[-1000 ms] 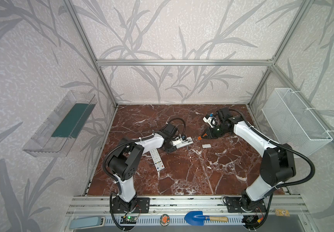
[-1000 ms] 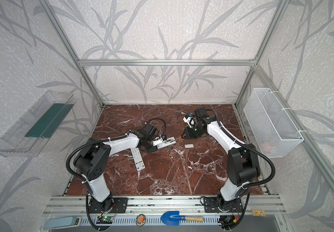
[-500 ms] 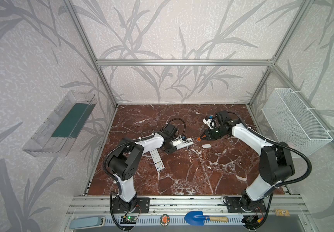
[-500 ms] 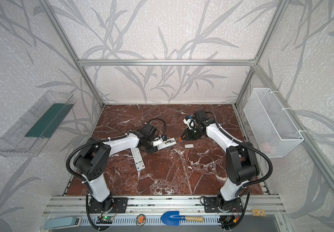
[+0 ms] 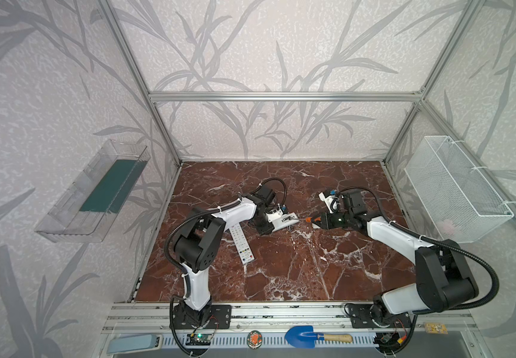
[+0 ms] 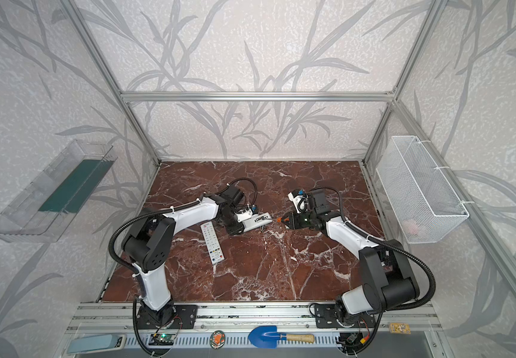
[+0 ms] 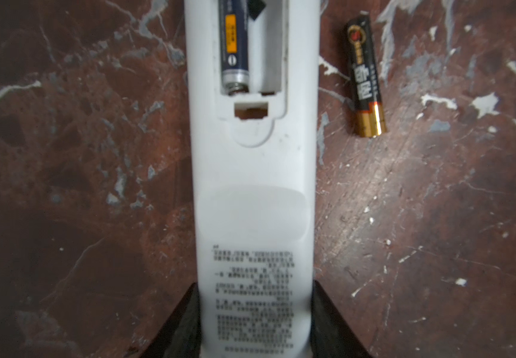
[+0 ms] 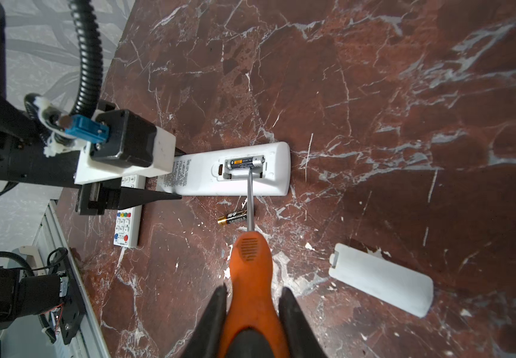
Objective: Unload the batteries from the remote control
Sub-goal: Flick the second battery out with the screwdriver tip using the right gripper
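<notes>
My left gripper is low with the tabletop just below its fingers, so next it should stay low and spread them off the remote's printed end to release it.
The white remote control lies back up with its battery bay uncovered, and my left gripper is shut on its printed end. One of the batteries, dark blue with an orange label, sits in the bay; the slot beside it is empty. A black and gold battery lies loose on the table beside the remote. My right gripper is shut on an orange-handled screwdriver. The screwdriver's tip rests in the bay against the seated battery. In both top views the two grippers face each other across the remote.
A white battery cover lies on the table next to my right gripper. A second remote, buttons up, lies near the left arm. A wire basket hangs on the right wall and a clear tray on the left wall.
My right gripper has moved to the front a little, bringing the screwdriver tip into the battery bay. The left arm has shifted a little, and the remote has hardly moved.
</notes>
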You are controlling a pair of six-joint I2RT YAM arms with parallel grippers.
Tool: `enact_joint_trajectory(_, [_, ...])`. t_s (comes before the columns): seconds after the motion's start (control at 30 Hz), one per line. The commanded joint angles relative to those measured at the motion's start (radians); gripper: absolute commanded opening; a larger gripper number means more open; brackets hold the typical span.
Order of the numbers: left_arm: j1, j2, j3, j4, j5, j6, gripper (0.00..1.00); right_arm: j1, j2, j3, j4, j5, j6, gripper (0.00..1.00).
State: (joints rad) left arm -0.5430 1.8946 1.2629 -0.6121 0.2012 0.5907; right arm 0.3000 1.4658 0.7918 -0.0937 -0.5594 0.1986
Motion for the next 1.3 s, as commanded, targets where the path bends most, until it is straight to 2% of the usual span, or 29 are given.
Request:
enact_joint_trajectory(0.0, [-0.023, 0.013, 0.045, -0.112, 0.21, 0.045, 0.0, 0.008, 0.016, -0.064, 0.074, 0.095, -0.001, 0.0])
enact_joint_trajectory(0.17, [-0.019, 0.045, 0.096, -0.195, 0.29, 0.042, 0.0, 0.008, 0.021, -0.094, 0.11, 0.074, -0.014, 0.0])
enact_joint_trajectory(0.3, [-0.019, 0.046, 0.088, -0.205, 0.274, 0.041, 0.0, 0.008, -0.003, -0.095, 0.082, 0.076, -0.033, 0.0])
enact_joint_trajectory(0.43, [-0.019, 0.031, 0.062, -0.182, 0.203, 0.032, 0.0, 0.008, -0.06, -0.074, -0.006, 0.071, -0.066, 0.0])
enact_joint_trajectory(0.57, [-0.019, 0.028, 0.053, -0.143, 0.076, -0.021, 0.0, -0.008, -0.157, 0.001, -0.098, 0.081, -0.021, 0.0])
enact_joint_trajectory(0.67, [-0.019, 0.023, 0.049, -0.098, 0.013, -0.053, 0.0, -0.032, -0.188, 0.082, -0.139, 0.197, 0.024, 0.0])
enact_joint_trajectory(0.73, [-0.018, 0.018, 0.047, -0.06, -0.029, -0.079, 0.0, -0.071, -0.16, 0.143, -0.172, 0.224, 0.033, 0.0])
enact_joint_trajectory(0.83, [-0.018, 0.012, 0.057, -0.027, -0.063, -0.098, 0.06, -0.13, -0.073, 0.249, -0.282, 0.279, 0.036, 0.0])
enact_joint_trajectory(0.93, [-0.017, 0.013, 0.082, -0.027, -0.056, -0.098, 0.08, -0.171, 0.008, 0.342, -0.374, 0.278, 0.024, 0.0])
enact_joint_trajectory(1.07, [-0.015, 0.031, 0.136, -0.061, -0.062, -0.09, 0.13, -0.173, 0.058, 0.364, -0.363, 0.263, 0.007, 0.0])
enact_joint_trajectory(1.17, [-0.015, 0.048, 0.145, -0.067, -0.076, -0.076, 0.25, -0.173, 0.091, 0.354, -0.34, 0.254, 0.011, 0.0])
enact_joint_trajectory(1.27, [-0.014, 0.045, 0.137, -0.065, -0.074, -0.077, 0.42, -0.173, 0.116, 0.351, -0.332, 0.227, 0.018, 0.0])
